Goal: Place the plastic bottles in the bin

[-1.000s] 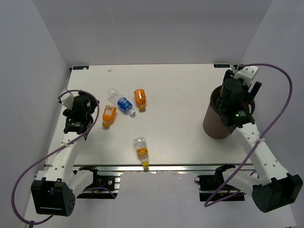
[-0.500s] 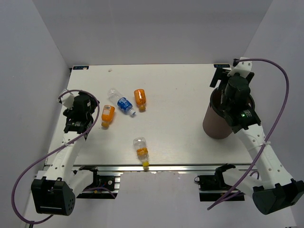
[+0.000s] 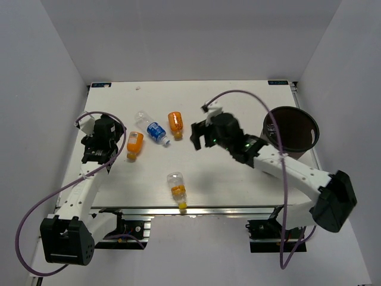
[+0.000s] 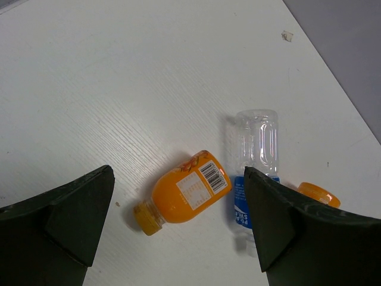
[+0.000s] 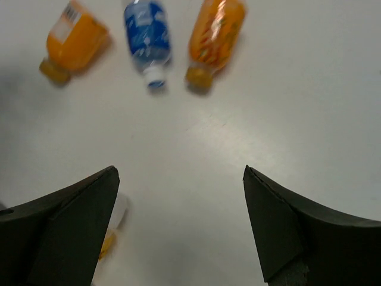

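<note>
The right gripper comes back and down, toward the left in the top view, onto the yellow-capped bottle's body [image 3: 177, 186] [image 5: 114, 226] next. The bottle lies near the table's front edge.
Two orange-filled bottles [image 3: 135, 143] [image 3: 175, 123] lie on the white table with a clear blue-label bottle [image 3: 153, 129] between them. A clear bottle with a yellow cap [image 3: 177, 189] lies near the front edge. The plain clear bottle is not visible. The dark brown bin [image 3: 290, 131] stands at the right. My left gripper [image 3: 112, 155] is open and empty just left of the nearer orange bottle [image 4: 184, 193], which lies ahead between its jaws [image 4: 178, 238]. My right gripper [image 3: 197, 136] is open and empty above the table's middle [image 5: 178, 226], with the three bottles ahead [image 5: 147, 30].
The yellow-cap bottle shows blurred by the right gripper's left finger [image 5: 113, 229]. The blue-label bottle [image 4: 255, 161] and part of the second orange bottle [image 4: 318, 193] lie beyond the left gripper's right finger. Grey walls enclose the table on three sides.
My right arm has swung from over the bin leftward to the table's middle, leaving the bin's mouth uncovered. The left arm has hardly moved.
</note>
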{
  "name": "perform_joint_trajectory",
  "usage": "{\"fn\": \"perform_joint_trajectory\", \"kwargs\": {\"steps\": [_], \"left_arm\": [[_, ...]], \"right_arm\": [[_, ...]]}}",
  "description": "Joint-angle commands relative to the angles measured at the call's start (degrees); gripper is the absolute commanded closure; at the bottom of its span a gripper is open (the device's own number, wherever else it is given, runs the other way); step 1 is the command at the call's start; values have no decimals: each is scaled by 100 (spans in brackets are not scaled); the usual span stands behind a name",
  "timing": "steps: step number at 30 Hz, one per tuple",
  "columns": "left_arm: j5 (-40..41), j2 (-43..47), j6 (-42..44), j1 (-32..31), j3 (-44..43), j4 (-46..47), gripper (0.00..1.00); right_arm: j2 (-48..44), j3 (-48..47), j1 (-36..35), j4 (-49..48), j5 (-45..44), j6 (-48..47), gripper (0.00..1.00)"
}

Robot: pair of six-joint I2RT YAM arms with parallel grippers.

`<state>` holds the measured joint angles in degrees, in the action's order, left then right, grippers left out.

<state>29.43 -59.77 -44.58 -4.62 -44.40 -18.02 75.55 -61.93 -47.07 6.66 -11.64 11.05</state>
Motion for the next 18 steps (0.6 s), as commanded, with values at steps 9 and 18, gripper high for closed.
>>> {"fn": "perform_joint_trajectory", "kwargs": {"steps": [9,18], "left_arm": [[-122,-35,-7,5,-280,-149,2],[-131,79,-42,5,-244,-158,2]], "right_arm": [[837,744,-1612,-604,583,854,11],[1849,630,-2131,-1140,83,1286,11]]}}
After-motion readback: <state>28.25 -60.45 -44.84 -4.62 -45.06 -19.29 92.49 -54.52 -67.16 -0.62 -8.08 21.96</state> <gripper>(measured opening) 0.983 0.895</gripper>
